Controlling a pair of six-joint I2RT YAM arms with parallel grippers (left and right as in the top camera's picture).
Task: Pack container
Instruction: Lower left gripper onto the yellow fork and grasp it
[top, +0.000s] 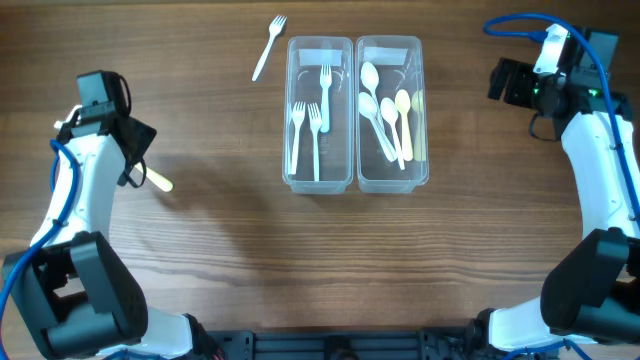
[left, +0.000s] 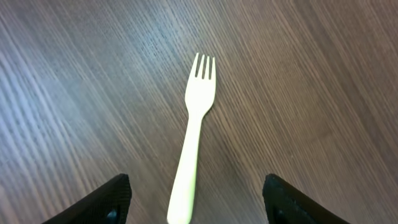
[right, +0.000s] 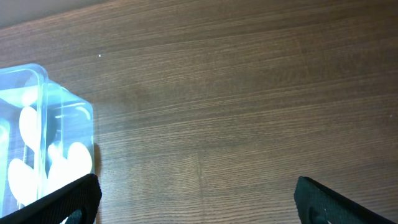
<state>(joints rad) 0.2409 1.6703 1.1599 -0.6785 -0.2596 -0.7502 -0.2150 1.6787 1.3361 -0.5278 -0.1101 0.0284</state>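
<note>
I should lower my left gripper to the tabletop next and close it across the pale yellow fork's neck, because the fork lies flat and its handle is between my open fingers.
The clear twin container stands at the table's middle back. Its left tub holds three white forks; its right tub holds several spoons. A white fork lies loose on the table behind and left of the container. My left gripper is open above a pale yellow fork that lies flat between its fingertips; only the handle end shows from overhead. My right gripper is open and empty at the far right; a container corner with spoons shows in its wrist view.
The wooden table spreads in front of the container. Blue cables run along both arms.
</note>
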